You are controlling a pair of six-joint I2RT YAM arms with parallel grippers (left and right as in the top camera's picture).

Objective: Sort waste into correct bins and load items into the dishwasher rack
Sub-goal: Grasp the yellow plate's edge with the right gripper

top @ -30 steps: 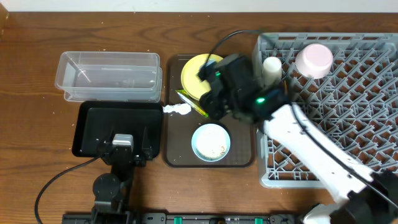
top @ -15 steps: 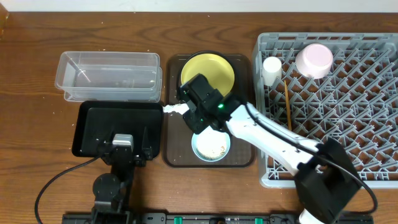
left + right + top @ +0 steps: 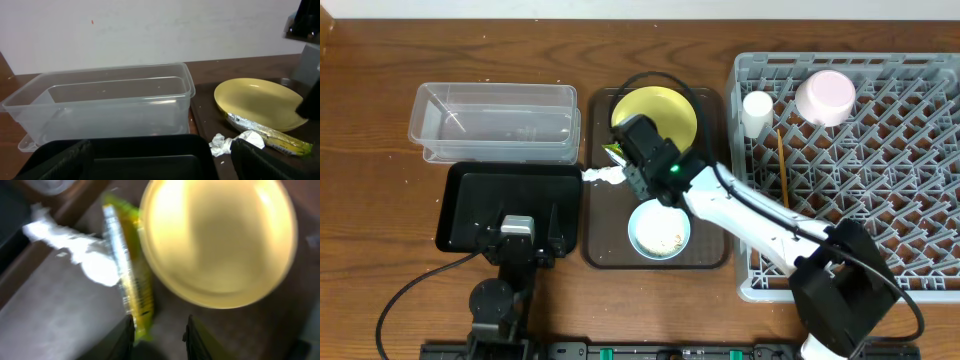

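The wrapper (image 3: 127, 280) lies along one side of the plate, so my right gripper should move down past the plate's near rim to the edge of the yellow plate (image 3: 660, 112) facing the rack.
On the dark brown tray (image 3: 705, 250), my right gripper (image 3: 630, 165) hovers low beside the yellow plate (image 3: 660, 112). In the right wrist view its gripper (image 3: 159, 337) is open, and the green-and-yellow wrapper (image 3: 127, 280) ends just inside the left finger (image 3: 125, 335), not clamped. The white tissue (image 3: 90, 260) lies left of the wrapper. A light blue bowl (image 3: 660, 230) holds rice scraps. My left gripper (image 3: 160, 165) stands wide open over the black tray (image 3: 480, 200), with the clear tub (image 3: 100, 100) behind it.
The grey rack (image 3: 880, 200) on the right holds a pink cup (image 3: 825, 97), a small white cup (image 3: 756, 110) and chopsticks (image 3: 782, 165). My right arm stretches from the front right across the rack's corner and the brown tray.
My right gripper has come down towards the wrapper beside the plate. The plate is still partly hidden. The left arm has not moved.
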